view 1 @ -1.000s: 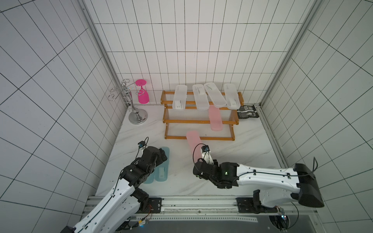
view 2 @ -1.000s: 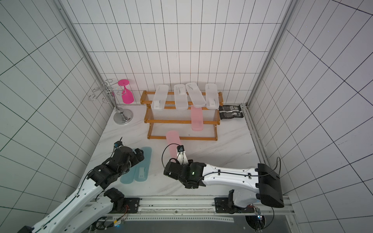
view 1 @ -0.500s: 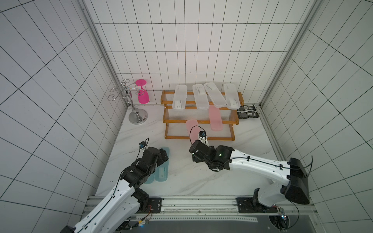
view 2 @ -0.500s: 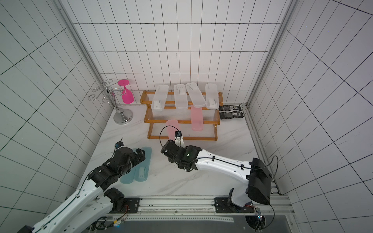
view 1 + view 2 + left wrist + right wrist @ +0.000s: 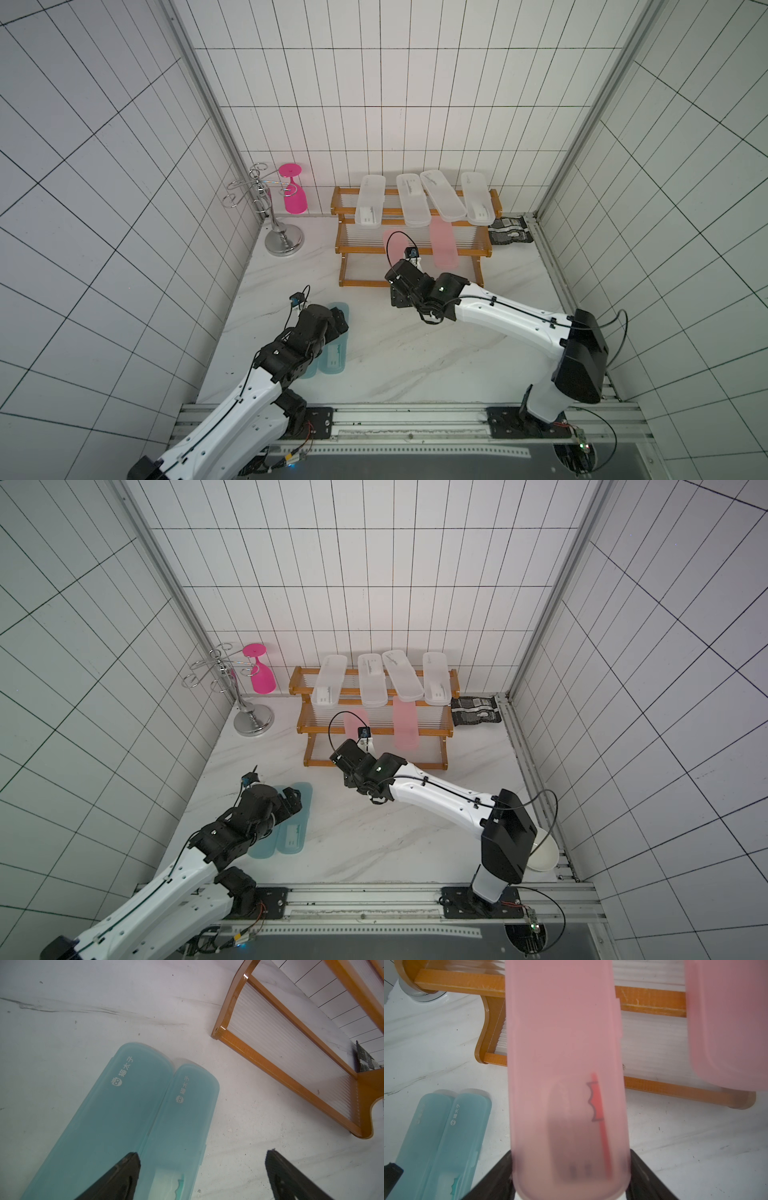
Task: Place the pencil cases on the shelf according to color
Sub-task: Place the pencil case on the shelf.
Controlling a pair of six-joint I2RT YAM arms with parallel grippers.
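I will next push the pink pencil case in my right gripper outward onto the middle level of the shelf (image 5: 392,228) (image 5: 644,974) and let it go, because that open level is outward of my fingers.
My right gripper (image 5: 571,1159) is shut on one end of a pink pencil case (image 5: 564,1043), whose far end reaches over the middle tier of the shelf (image 5: 361,251). In both top views this case (image 5: 392,240) (image 5: 354,721) lies left of a second pink case (image 5: 444,245) resting on that tier. Several clear-white cases (image 5: 370,201) lie across the top tier. Two teal cases (image 5: 124,1105) (image 5: 187,1109) lie side by side on the table. My left gripper (image 5: 201,1154) hovers open just above them, one finger over their seam, the other over bare table.
A silver wire stand (image 5: 282,237) with a hanging pink goblet (image 5: 293,195) stands left of the shelf. A black patterned packet (image 5: 510,232) lies at its right end. A white bowl (image 5: 542,854) sits near the right arm's base. Tiled walls close in three sides.
My right arm has carried the pink case from the table's middle back and up to the shelf's middle tier. The left gripper has stayed over the teal cases.
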